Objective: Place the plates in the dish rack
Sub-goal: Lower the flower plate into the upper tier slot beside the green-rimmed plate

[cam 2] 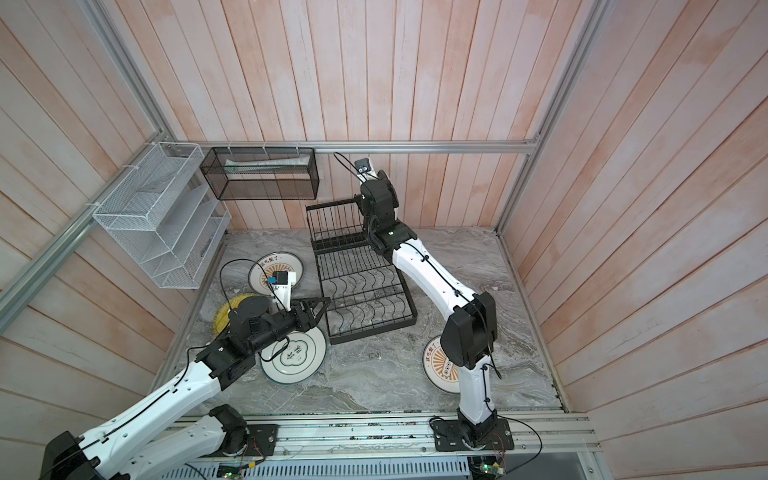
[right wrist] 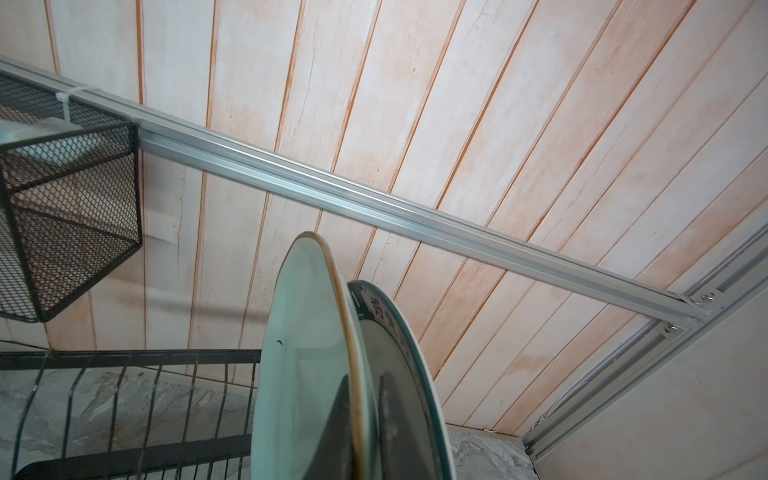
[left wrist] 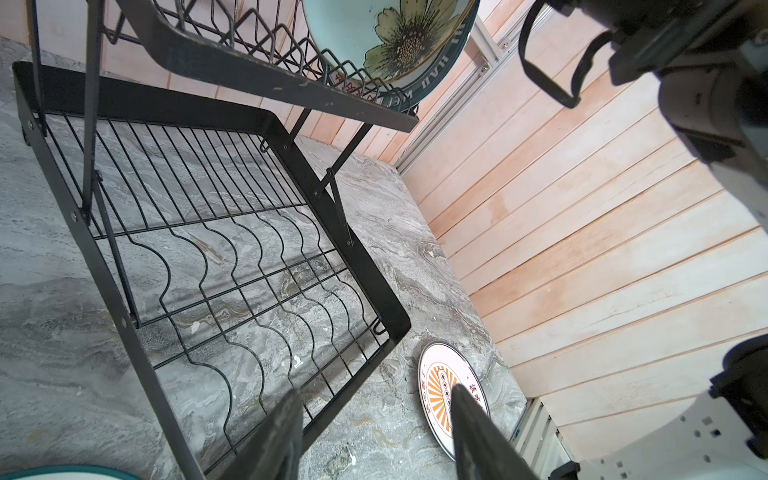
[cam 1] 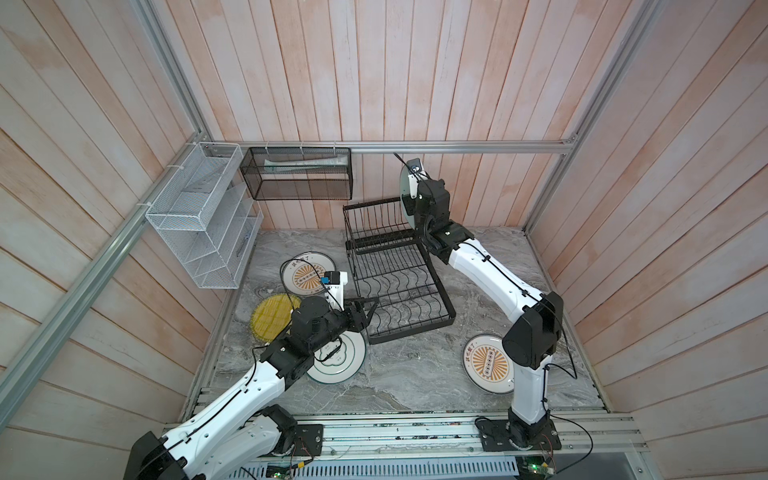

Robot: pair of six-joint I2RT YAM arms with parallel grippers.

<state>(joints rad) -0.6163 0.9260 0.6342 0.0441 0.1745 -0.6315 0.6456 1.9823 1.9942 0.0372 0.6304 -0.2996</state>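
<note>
I will ease my right gripper down and away from the dark-lettered plate next, toward the upper basket's wires, and release the mint floral plate, since the rims of both plates crowd together.
The black wire dish rack (cam 1: 411, 330) stands at the back middle of the marble top. My right gripper (right wrist: 365, 386) is shut on the rim of the mint floral plate (right wrist: 307, 340), held on edge at the upper basket's right end. Beside it stands the dark-lettered plate (right wrist: 399, 332). My left gripper (left wrist: 376, 392) is open and empty, by the lower tray's front left corner. Under that arm lies the green-ringed plate (cam 1: 345, 361). Flat on the table are the yellow ribbed plate (cam 1: 268, 318) and two sunburst plates, one left (cam 1: 297, 272), one right (cam 1: 484, 363).
A black mesh basket (cam 1: 299, 172) hangs on the back wall's aluminium rail (cam 1: 457, 147), just left of the rack's top. A white mesh shelf (cam 1: 199, 224) hangs on the left wall. Wooden walls close in three sides.
</note>
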